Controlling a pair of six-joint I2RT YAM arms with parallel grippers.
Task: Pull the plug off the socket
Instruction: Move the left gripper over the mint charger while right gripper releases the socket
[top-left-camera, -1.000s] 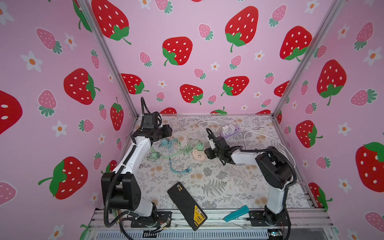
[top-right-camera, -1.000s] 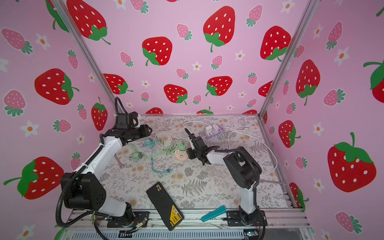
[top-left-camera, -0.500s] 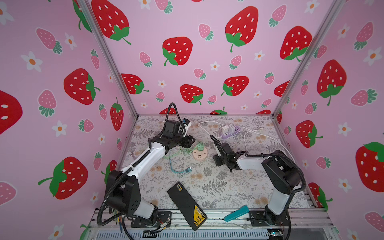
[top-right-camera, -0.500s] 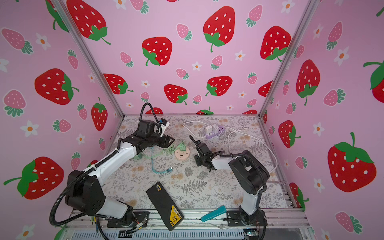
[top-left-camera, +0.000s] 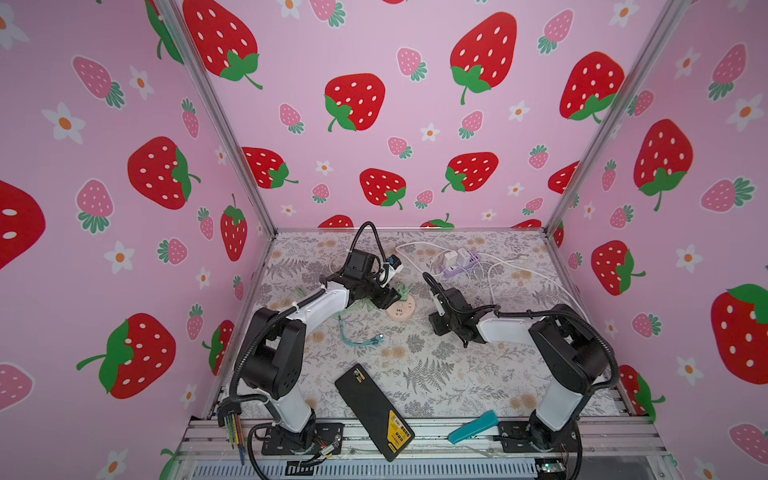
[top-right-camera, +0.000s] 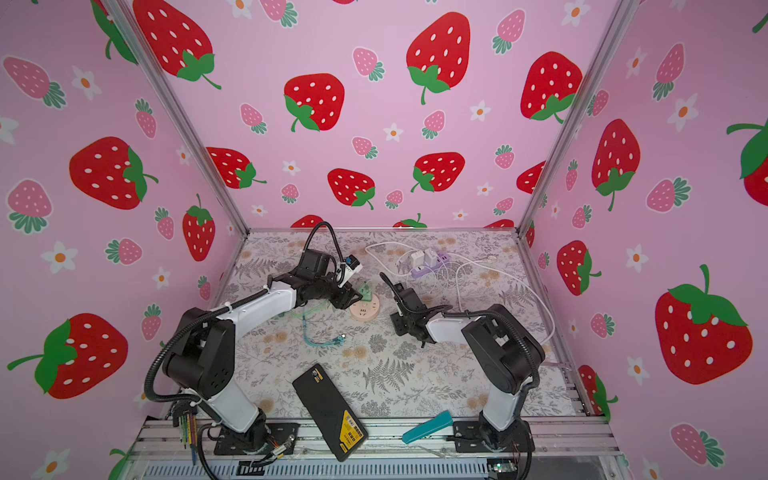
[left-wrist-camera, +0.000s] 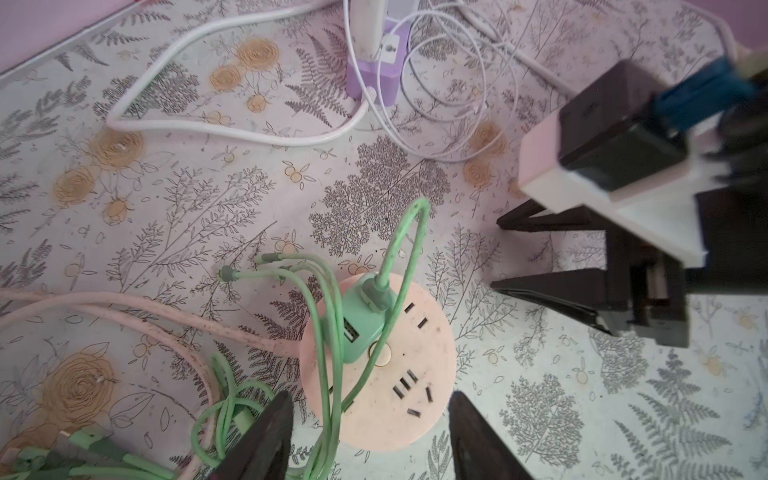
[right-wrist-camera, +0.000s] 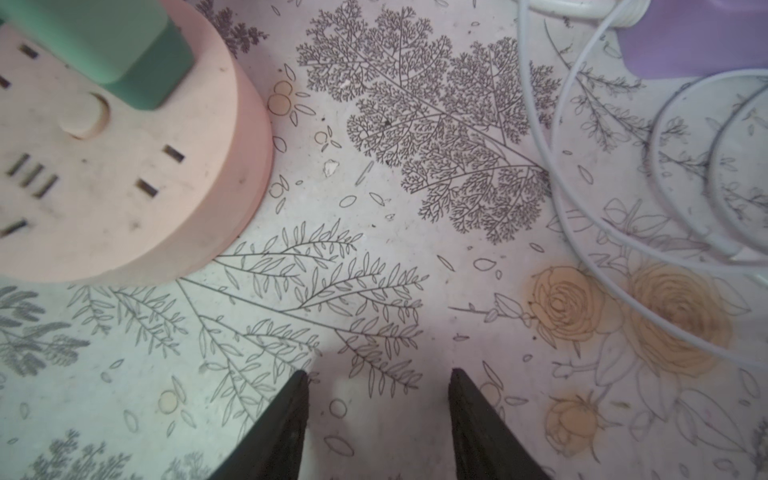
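Note:
The green plug stands upright beyond my open fingers. My left gripper will move outward and down around the plug's green body (top-right-camera: 366, 293) (left-wrist-camera: 361, 324) and close there.
A round pink socket (top-left-camera: 404, 311) (top-right-camera: 365, 312) lies on the floral mat, and a green plug (left-wrist-camera: 360, 323) (top-left-camera: 400, 289) stands upright in it with a green cable looping off its top. My left gripper (left-wrist-camera: 372, 401) (top-right-camera: 351, 297) is open. Its fingertips (left-wrist-camera: 277, 419) stand at either side of the socket's (left-wrist-camera: 399, 399) near rim, holding nothing. My right gripper (right-wrist-camera: 378, 376) (top-left-camera: 440, 328) is open over bare mat a little to the right of the socket (right-wrist-camera: 124, 178), apart from it. The plug (right-wrist-camera: 104, 45) shows at the edge of the right wrist view.
A purple power strip (top-left-camera: 459, 262) (left-wrist-camera: 376, 79) with white chargers and coiled white cables lies behind. A tangle of green cables (left-wrist-camera: 232, 415) and a pink cord trail left of the socket. A black device (top-left-camera: 374, 411) and a teal tool (top-left-camera: 473, 426) lie near the front rail.
My left arm has swung in from the left to the socket and its jaws have widened a little. My right gripper has drawn back to the right, away from the socket.

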